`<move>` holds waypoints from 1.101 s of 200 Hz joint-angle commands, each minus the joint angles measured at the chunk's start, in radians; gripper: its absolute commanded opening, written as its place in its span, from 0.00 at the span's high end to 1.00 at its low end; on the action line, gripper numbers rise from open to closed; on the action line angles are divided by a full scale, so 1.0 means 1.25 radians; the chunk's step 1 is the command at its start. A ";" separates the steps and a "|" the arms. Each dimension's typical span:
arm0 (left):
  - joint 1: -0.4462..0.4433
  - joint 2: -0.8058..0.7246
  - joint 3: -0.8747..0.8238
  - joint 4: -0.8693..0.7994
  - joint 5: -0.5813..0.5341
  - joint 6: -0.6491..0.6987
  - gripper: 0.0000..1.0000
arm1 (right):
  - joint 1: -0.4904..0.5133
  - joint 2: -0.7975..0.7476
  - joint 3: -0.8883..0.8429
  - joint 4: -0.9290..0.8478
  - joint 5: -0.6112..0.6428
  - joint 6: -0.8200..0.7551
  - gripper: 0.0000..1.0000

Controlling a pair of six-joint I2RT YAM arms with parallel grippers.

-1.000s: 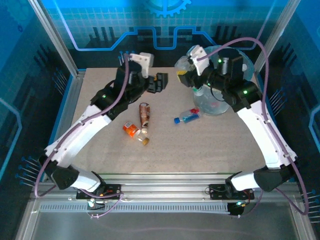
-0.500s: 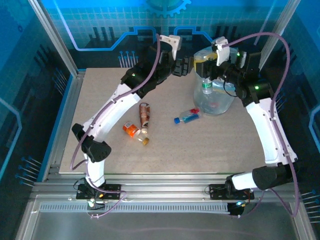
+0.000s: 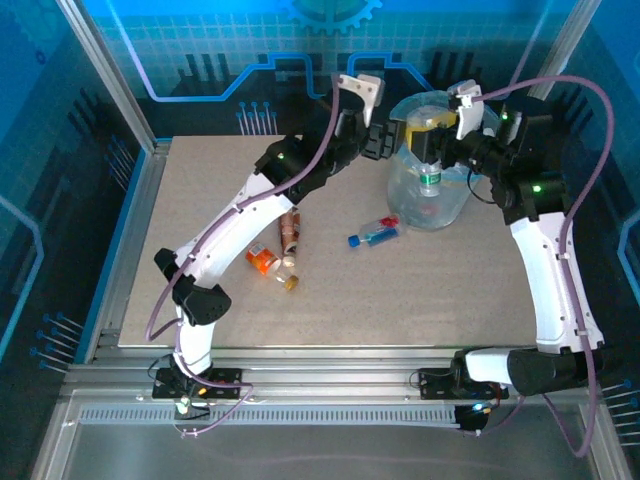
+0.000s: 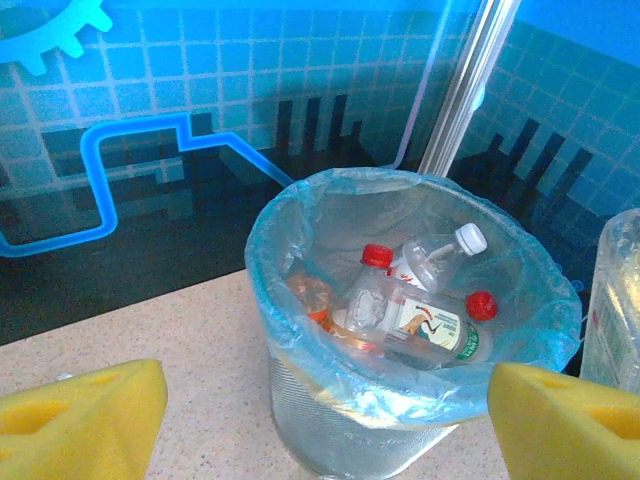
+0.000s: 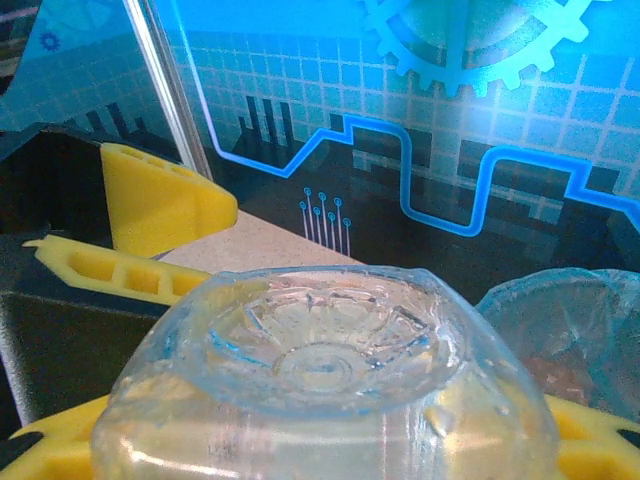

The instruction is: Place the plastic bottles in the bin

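The bag-lined bin's opening [image 3: 428, 100] is outward of the robot's right gripper, so the right gripper will next move outward over that opening and release the clear plastic bottle there.
My right gripper [image 3: 440, 130] is shut on a clear plastic bottle [image 3: 429, 178] that hangs cap-down over the bin [image 3: 405, 195] at the back right. The bottle's ribbed base [image 5: 330, 350] sits between the yellow fingers [image 5: 50, 440]. My left gripper [image 3: 377, 136] hovers just left of the bin's rim, open, its yellow pads [image 4: 80, 420] wide apart with nothing between them. In the left wrist view the bag-lined bin [image 4: 300, 300] holds several bottles [image 4: 420, 325]. On the table lie a brown bottle [image 3: 290, 228], an orange one [image 3: 262, 258] and a blue-capped one [image 3: 373, 233].
The yellow-capped orange bottle [image 3: 287, 277] lies beside the brown one. The blue back wall stands close behind the bin and both grippers. Metal frame posts [image 3: 110, 75] rise at the table's back corners. The left arm [image 3: 250, 205] stretches diagonally over the table's left half.
The left arm has swung from mid-table up to the bin's left rim. The right gripper has carried the clear bottle rightward and back, over the bin's mouth.
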 commanded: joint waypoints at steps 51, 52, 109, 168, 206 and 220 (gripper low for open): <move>-0.016 -0.060 -0.113 0.042 0.026 0.054 0.14 | -0.117 0.001 0.043 0.056 -0.056 0.079 0.59; -0.016 -0.062 -0.115 0.044 0.027 0.054 0.14 | -0.118 0.001 0.044 0.058 -0.055 0.080 0.59; -0.016 -0.182 -0.275 0.083 0.066 0.076 0.13 | -0.176 0.058 0.068 0.107 -0.010 0.113 0.59; -0.016 -0.250 -0.402 0.143 0.060 0.085 0.12 | -0.173 0.090 0.072 0.198 0.142 0.127 0.59; -0.016 -0.273 -0.441 0.158 0.046 0.088 0.12 | -0.164 0.152 0.119 0.204 0.236 0.071 0.57; -0.015 -0.283 -0.452 0.163 0.036 0.091 0.12 | -0.163 0.183 0.125 0.228 0.239 0.047 0.57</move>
